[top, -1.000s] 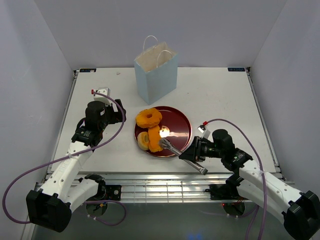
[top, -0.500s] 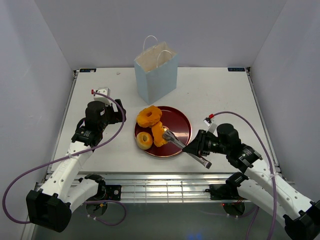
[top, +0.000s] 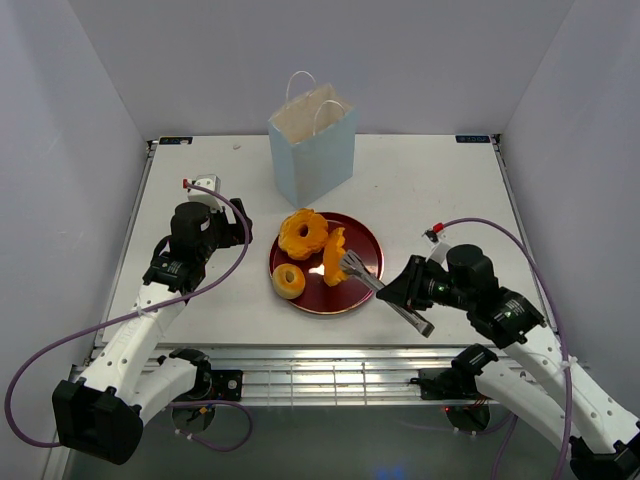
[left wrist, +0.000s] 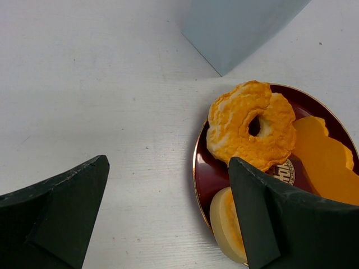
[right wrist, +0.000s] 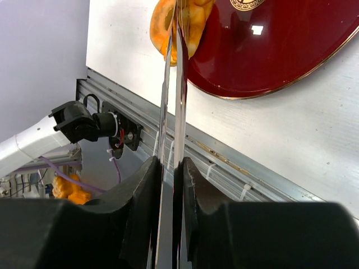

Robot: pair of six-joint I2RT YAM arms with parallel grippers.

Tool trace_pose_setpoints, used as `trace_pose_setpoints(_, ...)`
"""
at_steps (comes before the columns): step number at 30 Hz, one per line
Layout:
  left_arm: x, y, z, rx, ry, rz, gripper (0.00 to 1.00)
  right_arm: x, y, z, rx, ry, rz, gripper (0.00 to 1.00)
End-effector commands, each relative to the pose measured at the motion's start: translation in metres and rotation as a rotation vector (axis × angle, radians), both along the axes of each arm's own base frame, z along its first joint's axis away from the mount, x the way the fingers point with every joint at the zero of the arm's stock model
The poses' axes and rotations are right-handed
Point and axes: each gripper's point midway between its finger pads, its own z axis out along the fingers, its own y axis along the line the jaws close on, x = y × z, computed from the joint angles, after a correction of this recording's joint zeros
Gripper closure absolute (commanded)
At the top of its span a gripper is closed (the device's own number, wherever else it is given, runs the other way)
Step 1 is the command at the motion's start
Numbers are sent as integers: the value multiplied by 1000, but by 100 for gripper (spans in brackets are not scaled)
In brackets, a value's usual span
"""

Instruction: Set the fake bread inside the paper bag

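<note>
The robot's right gripper should lift the tongs (top: 385, 290) up and outward next, over the paper bag's opening (top: 304, 118), to release the bread, since that opening is higher and outward.
My right gripper (top: 405, 293) (right wrist: 169, 165) is shut on a pair of metal tongs (top: 385, 290) (right wrist: 173, 84). The tongs' tips pinch an orange piece of fake bread (top: 334, 256) (right wrist: 196, 17) and hold it just above the dark red plate (top: 366, 243) (left wrist: 203, 175). A large golden ring pastry (top: 301, 233) (left wrist: 249, 120) and a small pale ring roll (top: 288, 280) (left wrist: 226, 221) lie on the plate's left side. The pale blue paper bag (top: 313, 152) stands upright and open behind the plate. My left gripper (top: 232, 234) (left wrist: 168, 168) hangs open and empty left of the plate.
The plate sits near the table's front rail (top: 330, 358). White enclosure walls close in the left, right and back. The left arm's purple cable (top: 235, 205) loops over the table's left side.
The right arm has drawn back to the right and raised the tongs. The orange piece has come up from the plate's left side toward its middle. The left arm has not moved.
</note>
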Motion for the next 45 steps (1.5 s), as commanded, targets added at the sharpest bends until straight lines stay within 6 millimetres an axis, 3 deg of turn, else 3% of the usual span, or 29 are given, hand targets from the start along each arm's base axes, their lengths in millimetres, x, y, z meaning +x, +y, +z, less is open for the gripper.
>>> trace_pose_setpoints(1,-1,-4,16,-18,-38,-19,2,6,-4,36,33,-105,-26,92)
trace_pose_setpoints(11,-1,-5,18,-25,-44,-22,2,7,-15,61,13,-179,-52,92)
trace_pose_setpoints(18,-2,-5,21,-27,-51,-22,2,18,-5,114,1,-326,27,92)
trace_pose_setpoints(19,-2,-5,20,-28,-50,-21,2,19,-3,133,16,-363,39,92)
trace_pose_setpoints(21,-2,-5,21,-27,-53,-22,2,21,7,142,15,-372,93,92)
trace_pose_setpoints(22,-2,-5,20,-26,-51,-21,2,19,10,157,28,-410,127,92)
trace_pose_setpoints(25,-3,-3,24,-25,-63,-14,2,26,19,168,13,-439,179,92)
trace_pose_setpoints(28,-3,-2,23,-23,-62,-10,2,30,29,194,41,-484,221,92)
trace_pose_setpoints(36,-2,-3,23,-24,-60,-11,2,64,53,256,76,-609,219,92)
trace_pose_setpoints(43,-2,-2,23,-22,-62,-9,2,103,71,284,86,-622,147,92)
trace_pose_setpoints(45,-2,-2,23,-22,-61,-9,2,114,75,283,79,-612,131,92)
